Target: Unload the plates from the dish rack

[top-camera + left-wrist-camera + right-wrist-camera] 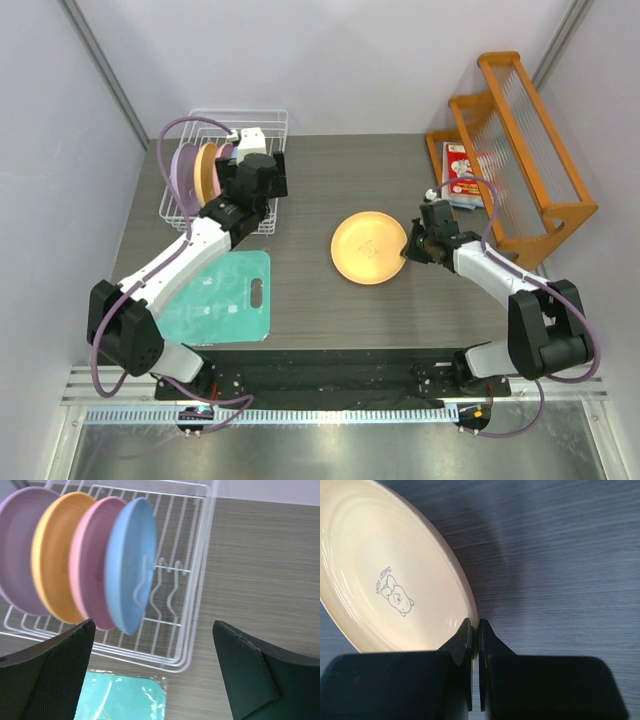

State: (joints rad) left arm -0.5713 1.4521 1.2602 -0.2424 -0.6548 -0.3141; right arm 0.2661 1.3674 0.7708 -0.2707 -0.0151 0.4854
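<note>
The light blue plate is at the open end of the row. It is next for my left gripper, which will lower and tilt onto the near rim of the light blue plate (114,601).
The white wire dish rack (270,125) stands at the back left. It holds upright plates: lavender (20,545), orange (52,555), pink (90,565) and light blue (130,560). My left gripper (152,670) is open and empty, hovering over the rack's near right corner (195,580), close to the blue plate; in the top view the left gripper (250,205) hides that plate. A yellow-orange plate (368,248) with a small bear print (395,595) is at the table's middle. My right gripper (478,627) is shut on its right rim, and the plate tilts slightly.
A teal cutting mat (215,300) lies in front of the rack and shows under the left gripper (125,700). An orange wooden shelf rack (520,140) stands at the back right with a red-and-white packet (462,172) beside it.
</note>
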